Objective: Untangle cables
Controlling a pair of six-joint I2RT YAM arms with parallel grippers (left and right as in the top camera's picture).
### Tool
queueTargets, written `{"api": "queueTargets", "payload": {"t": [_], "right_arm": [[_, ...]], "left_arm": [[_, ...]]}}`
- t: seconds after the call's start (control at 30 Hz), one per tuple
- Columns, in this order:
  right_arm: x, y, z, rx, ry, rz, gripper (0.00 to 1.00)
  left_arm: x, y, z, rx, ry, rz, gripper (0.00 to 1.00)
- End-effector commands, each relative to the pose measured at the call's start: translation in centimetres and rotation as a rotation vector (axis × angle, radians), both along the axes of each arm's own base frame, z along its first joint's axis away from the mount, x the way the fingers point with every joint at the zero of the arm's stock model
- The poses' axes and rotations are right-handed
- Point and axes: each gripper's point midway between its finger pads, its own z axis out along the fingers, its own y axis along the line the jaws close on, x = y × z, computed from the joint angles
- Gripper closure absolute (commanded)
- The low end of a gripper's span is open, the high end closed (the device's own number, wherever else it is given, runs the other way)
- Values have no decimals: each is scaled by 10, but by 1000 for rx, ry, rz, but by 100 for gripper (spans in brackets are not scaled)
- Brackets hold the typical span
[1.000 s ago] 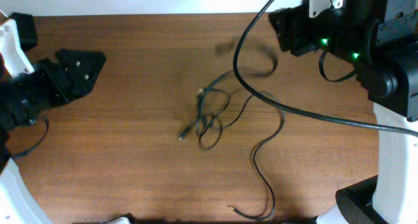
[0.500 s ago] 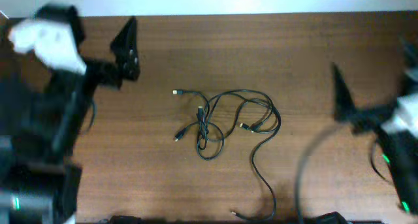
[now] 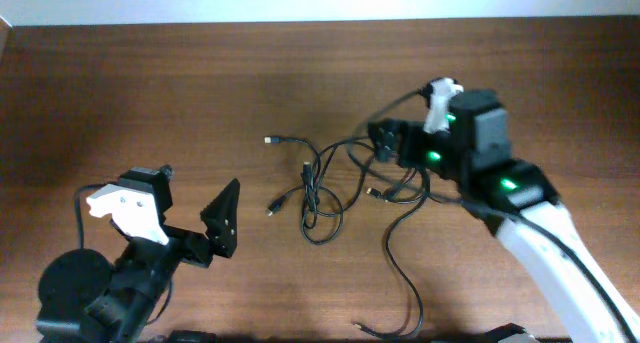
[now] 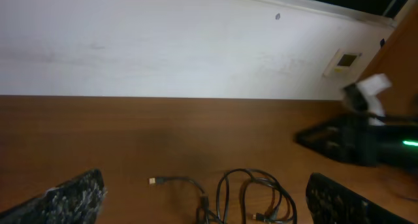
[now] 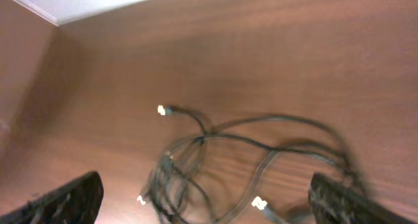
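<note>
The right gripper turns and lowers onto the black cable's middle strand [image 3: 357,141] [image 5: 245,140] beside the bunched loops next, because bare table shows on both sides of it there.
The thin black cables [image 3: 330,183] lie in tangled loops on the wooden table [image 3: 200,93], with one long strand trailing to the front edge. They also show in the left wrist view [image 4: 251,194] and the right wrist view [image 5: 222,159]. My right gripper [image 3: 385,141] is open, right over the right side of the tangle, holding nothing. My left gripper [image 3: 222,221] is open and empty, to the left of the tangle.
A white wall [image 4: 163,48] stands behind the table's far edge. The right arm's thicker wire [image 3: 470,198] runs along the arm near the tangle.
Both arms have swung in toward the cables: the right gripper from the far right edge to the tangle, the left from the back left to the front left. The cables stayed put over the last half second.
</note>
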Motion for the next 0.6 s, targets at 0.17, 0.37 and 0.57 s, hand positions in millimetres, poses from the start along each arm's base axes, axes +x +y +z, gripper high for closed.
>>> {"api": "queueTargets", "payload": {"t": [0.17, 0.37, 0.57], "right_arm": [[22, 21, -103, 536, 567, -935, 1], [23, 25, -139, 532, 642, -1020, 1], [31, 27, -167, 475, 638, -1004, 1]], "left_arm": [[-4, -3, -8, -12, 41, -16, 1], [-6, -2, -13, -9, 64, -14, 1], [-7, -2, -19, -6, 86, -13, 1]]}}
